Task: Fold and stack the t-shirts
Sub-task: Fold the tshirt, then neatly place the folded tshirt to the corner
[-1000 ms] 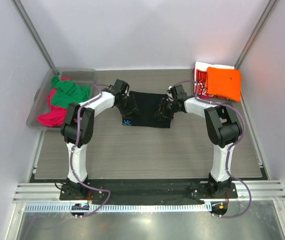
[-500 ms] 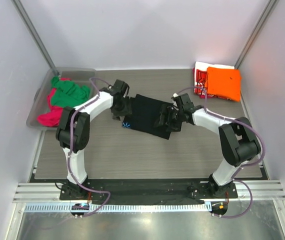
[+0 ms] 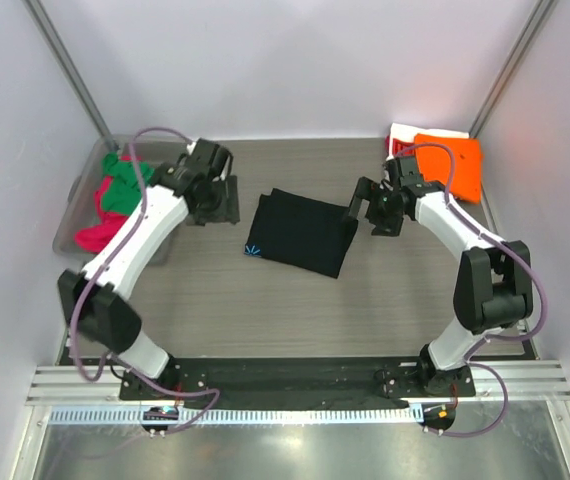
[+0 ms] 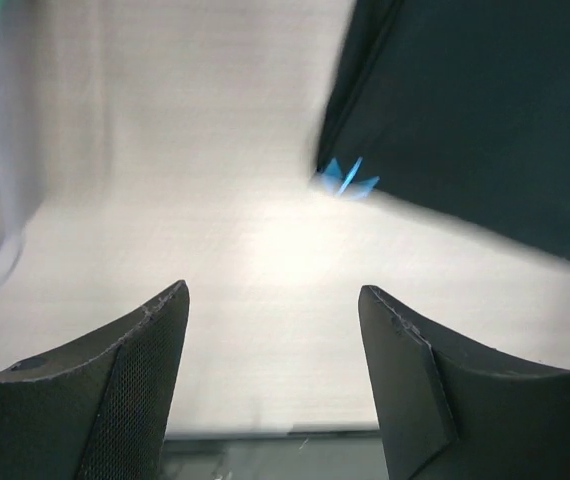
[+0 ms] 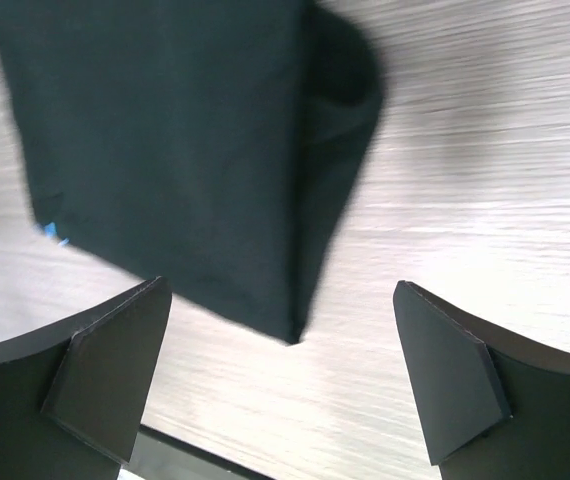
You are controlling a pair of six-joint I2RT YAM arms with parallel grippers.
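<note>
My right gripper lowers and shifts toward the black t-shirt [image 3: 302,231] next, onto its top edge at the corner beside my fingers, since the folded t-shirt lies skewed.
A folded black t-shirt [image 3: 302,231] with a small light-blue starburst [image 3: 253,250] lies skewed in the middle of the table; it also shows in the left wrist view [image 4: 485,110] and the right wrist view [image 5: 175,150]. My left gripper [image 3: 227,201] hangs open just left of it, nothing between its fingers [image 4: 273,300]. To its right my right gripper [image 3: 361,213] stands wide open and empty [image 5: 280,320]. An orange t-shirt [image 3: 447,166] lies on a red-and-white printed one [image 3: 401,152] at the back right. Green [image 3: 137,186] and magenta [image 3: 100,232] t-shirts sit in the bin.
A clear plastic bin [image 3: 155,150] stands at the table's left edge, close behind the left arm. Grey walls and metal posts close in the back and sides. The arm bases sit on the black rail at the near edge.
Both grippers have let go of the black t-shirt and pulled away, left one leftward toward the bin, right one rightward. The shirt now lies folded and turned askew.
</note>
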